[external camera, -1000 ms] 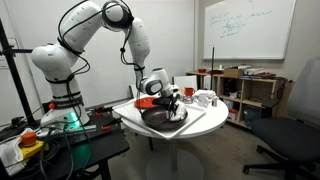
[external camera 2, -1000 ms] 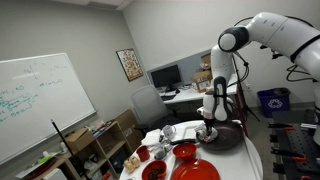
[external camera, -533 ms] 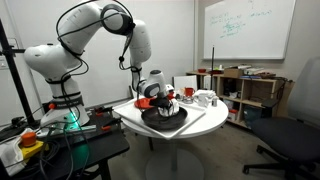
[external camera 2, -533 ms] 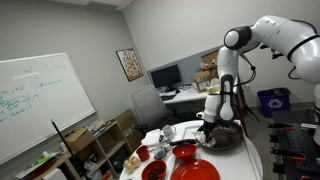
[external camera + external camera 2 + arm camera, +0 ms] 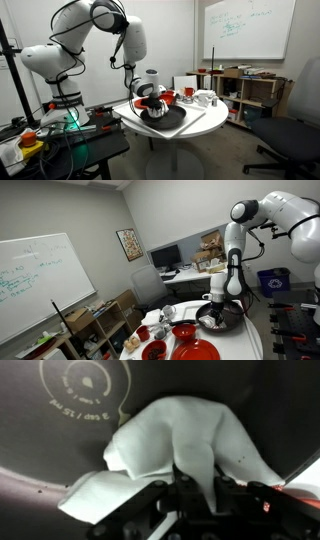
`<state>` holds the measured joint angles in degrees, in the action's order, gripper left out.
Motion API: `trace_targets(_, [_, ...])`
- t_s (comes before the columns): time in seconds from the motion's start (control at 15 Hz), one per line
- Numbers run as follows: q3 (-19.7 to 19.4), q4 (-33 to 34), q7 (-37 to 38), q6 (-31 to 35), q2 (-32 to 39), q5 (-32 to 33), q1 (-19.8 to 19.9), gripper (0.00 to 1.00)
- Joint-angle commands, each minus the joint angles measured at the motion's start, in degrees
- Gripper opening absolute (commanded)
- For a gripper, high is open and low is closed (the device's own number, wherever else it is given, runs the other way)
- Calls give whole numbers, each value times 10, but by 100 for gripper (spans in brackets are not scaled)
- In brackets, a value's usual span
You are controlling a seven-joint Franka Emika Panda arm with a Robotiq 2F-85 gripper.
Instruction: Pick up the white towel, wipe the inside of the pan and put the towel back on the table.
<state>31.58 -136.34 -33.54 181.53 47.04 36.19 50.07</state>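
Observation:
My gripper lifts up, draws back, lowers and releases the towel next, since bare tabletop (image 5: 237,347) beside the red dish lies back past the pan's rim.
In the wrist view my gripper (image 5: 197,488) is shut on the white towel (image 5: 175,440), a rumpled white cloth pressed against the dark inside of the pan (image 5: 60,450). In both exterior views the black pan (image 5: 172,119) (image 5: 232,321) lies on the round white table (image 5: 130,124) (image 5: 250,340). The gripper (image 5: 156,109) (image 5: 216,316) reaches down into the pan, near one side of it. The towel shows as a small white patch under the gripper (image 5: 157,112).
A flat white square board (image 5: 205,121) lies under the pan. White mugs (image 5: 204,98) and red dishes (image 5: 184,333) (image 5: 196,351) stand on the table. A dark workbench with cables (image 5: 50,140) is beside the robot base. An office chair (image 5: 295,130) stands nearby.
My gripper has slid the towel across the inside of the pan, away from the mugs and towards the robot base side. The arm's elbow has swung with it.

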Motion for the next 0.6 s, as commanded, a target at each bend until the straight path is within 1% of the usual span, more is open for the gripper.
trace_targets(0.0, [-11, -79, 21, 14, -101, -24, -16, 9])
trace_targets(0.2, [-3, -124, 37, 27, -167, -31, -23, 9])
trace_targets(0.33, [2, -155, 50, 44, -212, -28, -37, 9])
trace_targets(0.47, [9, -181, 66, 49, -254, -22, -59, 9])
trace_targets(0.53, [12, -190, 74, 44, -271, -24, -76, 9])
